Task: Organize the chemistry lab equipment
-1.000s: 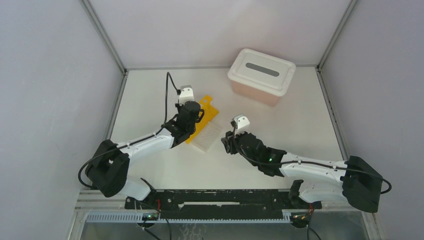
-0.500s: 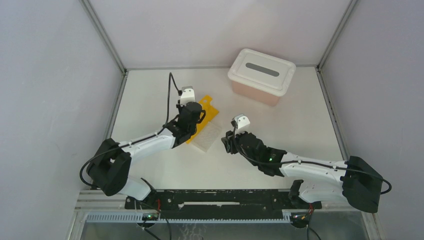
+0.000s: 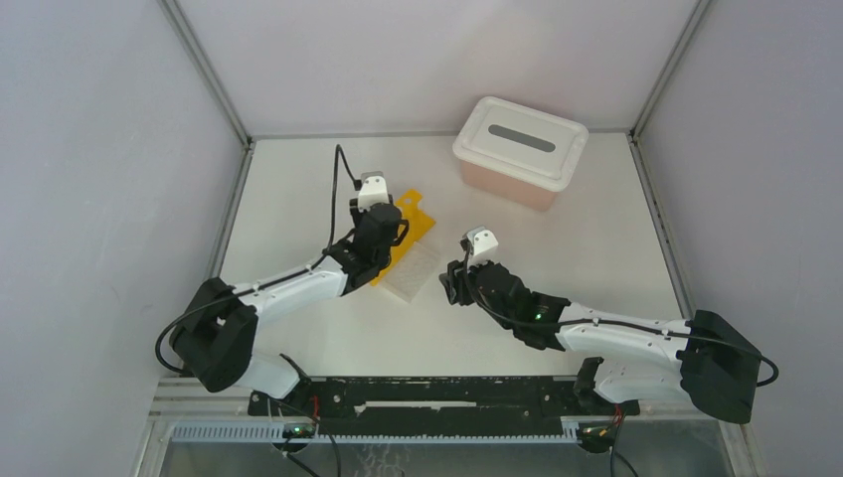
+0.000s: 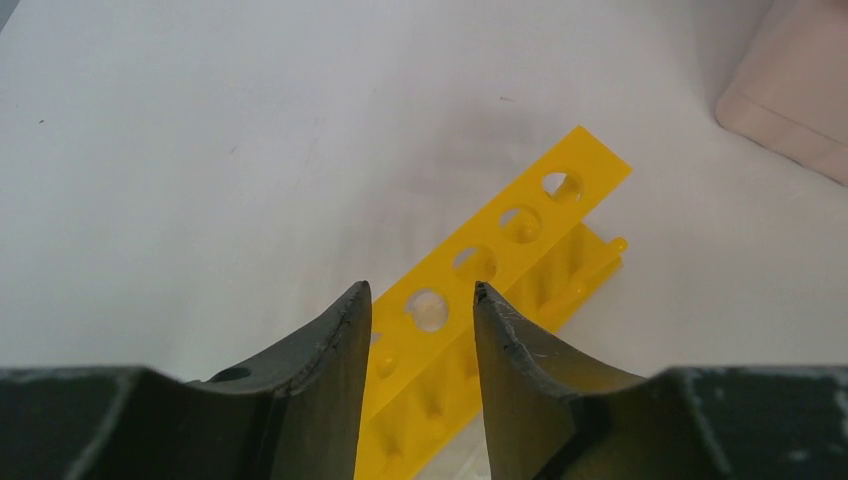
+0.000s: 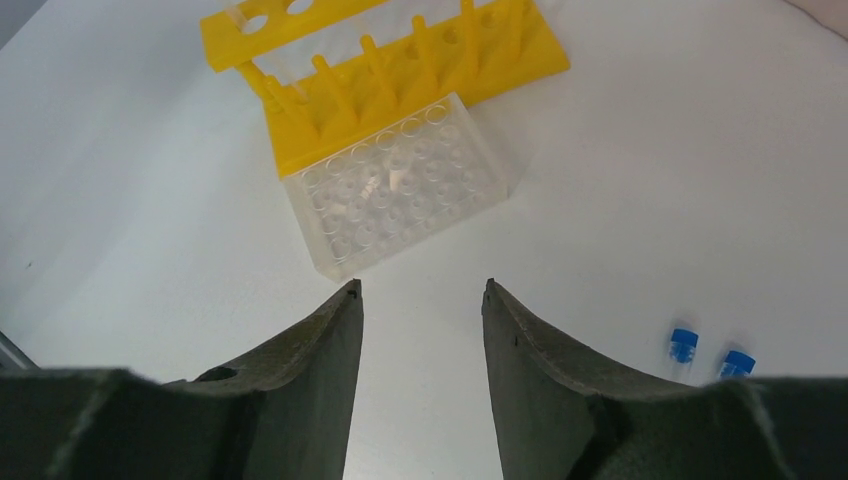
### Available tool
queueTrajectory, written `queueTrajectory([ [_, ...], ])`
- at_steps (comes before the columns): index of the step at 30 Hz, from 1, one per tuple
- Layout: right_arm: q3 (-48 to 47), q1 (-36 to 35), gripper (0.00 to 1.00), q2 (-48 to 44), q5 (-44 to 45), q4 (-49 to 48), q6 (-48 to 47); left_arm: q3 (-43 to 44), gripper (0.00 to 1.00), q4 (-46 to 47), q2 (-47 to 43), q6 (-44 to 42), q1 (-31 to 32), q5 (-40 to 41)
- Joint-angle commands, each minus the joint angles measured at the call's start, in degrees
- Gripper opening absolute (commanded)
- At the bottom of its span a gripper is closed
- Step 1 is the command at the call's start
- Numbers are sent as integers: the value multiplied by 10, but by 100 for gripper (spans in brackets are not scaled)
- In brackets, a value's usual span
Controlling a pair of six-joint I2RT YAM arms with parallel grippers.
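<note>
The nearer blue-capped tube's clear body [image 5: 679, 370] lies to my right gripper's right in the wrist view, so the gripper should move that way and down onto it.
The yellow tube rack [image 3: 416, 227] stands upright on the white table, with the small clear grid rack [image 3: 414, 271] against its near edge. My left gripper [image 3: 388, 241] is open and low over the yellow rack [image 4: 520, 225]. In the left wrist view its jaws [image 4: 420, 290] stand either side of the holed plate. My right gripper [image 3: 450, 283] is open and empty, just right of the grid rack [image 5: 400, 195]. The right wrist view also shows the yellow rack [image 5: 400, 60] and two blue-capped tubes [image 5: 683, 345] lying at the right. No droppers or squeeze bottle are in view.
The large pink tub [image 3: 512, 184] with its white slotted lid [image 3: 522, 139] stands at the back right; its corner shows in the left wrist view [image 4: 790, 90]. Grey walls close in the table at left, back and right.
The left arm has shifted very slightly over the yellow rack. The right arm and both racks have not moved.
</note>
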State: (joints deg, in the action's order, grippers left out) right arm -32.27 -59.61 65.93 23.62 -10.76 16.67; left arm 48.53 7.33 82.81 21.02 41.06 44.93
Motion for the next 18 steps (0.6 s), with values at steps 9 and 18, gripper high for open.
queueTrajectory([
  [9, -63, 13, 59, 15, 50, 81, 31, 20, 54, -45, -95, 0, 7, 22],
  [18, -105, 41, 59, 19, 68, 178, 65, 69, 58, -142, -148, 31, 17, -2],
])
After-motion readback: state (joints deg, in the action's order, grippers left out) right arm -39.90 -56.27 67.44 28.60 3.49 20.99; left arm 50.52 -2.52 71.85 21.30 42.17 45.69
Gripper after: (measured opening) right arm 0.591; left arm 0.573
